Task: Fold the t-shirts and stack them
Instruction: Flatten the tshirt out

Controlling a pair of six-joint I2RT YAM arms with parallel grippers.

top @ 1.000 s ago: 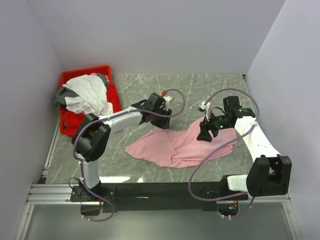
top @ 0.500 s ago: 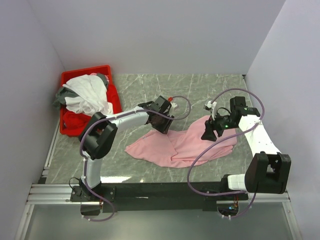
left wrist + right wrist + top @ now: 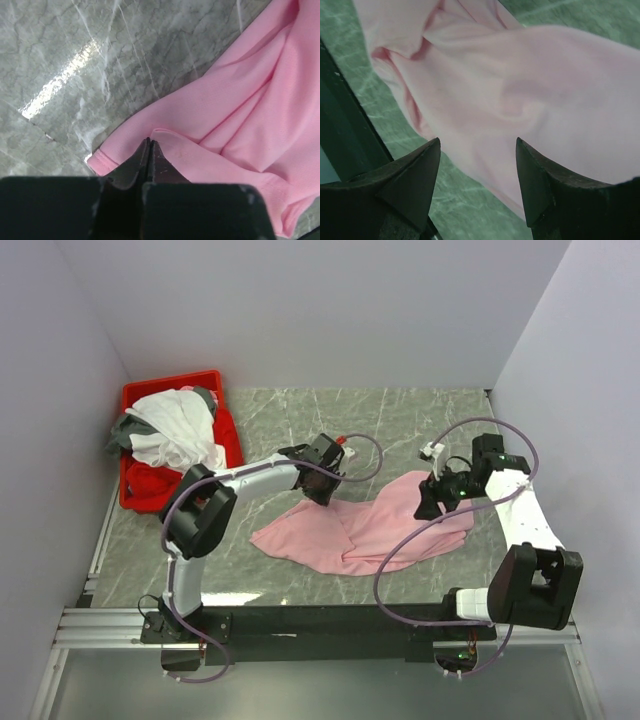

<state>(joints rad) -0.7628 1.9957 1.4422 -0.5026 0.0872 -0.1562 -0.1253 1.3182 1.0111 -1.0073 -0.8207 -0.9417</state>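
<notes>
Next, I bring my right gripper down, back and to the right in the top view, onto the t-shirt's near corner (image 3: 459, 538), since my left gripper pinches the t-shirt's other side.
A light pink t-shirt (image 3: 360, 530) lies crumpled on the marble table, between the two arms. My left gripper (image 3: 322, 494) is down at its upper-left edge. In the left wrist view the jaws (image 3: 148, 142) are pressed together, pinching a small raised fold of the pink t-shirt (image 3: 240, 125) near its hem. My right gripper (image 3: 431, 507) hovers over the shirt's right side. Its fingers (image 3: 478, 142) stand wide apart, with the pink t-shirt (image 3: 520, 90) below and nothing between them. More t-shirts, white (image 3: 175, 425), grey (image 3: 122, 432) and red (image 3: 145, 480), are heaped in the bin.
A red plastic bin (image 3: 170, 383) stands at the back left against the left wall. White walls close in the table on the left, back and right. The black base rail (image 3: 320, 620) runs along the near edge. Purple cables loop from both arms.
My left gripper has dropped onto the shirt's upper-left edge and shut on a fold. The right arm has drifted right and slightly back, still open.
</notes>
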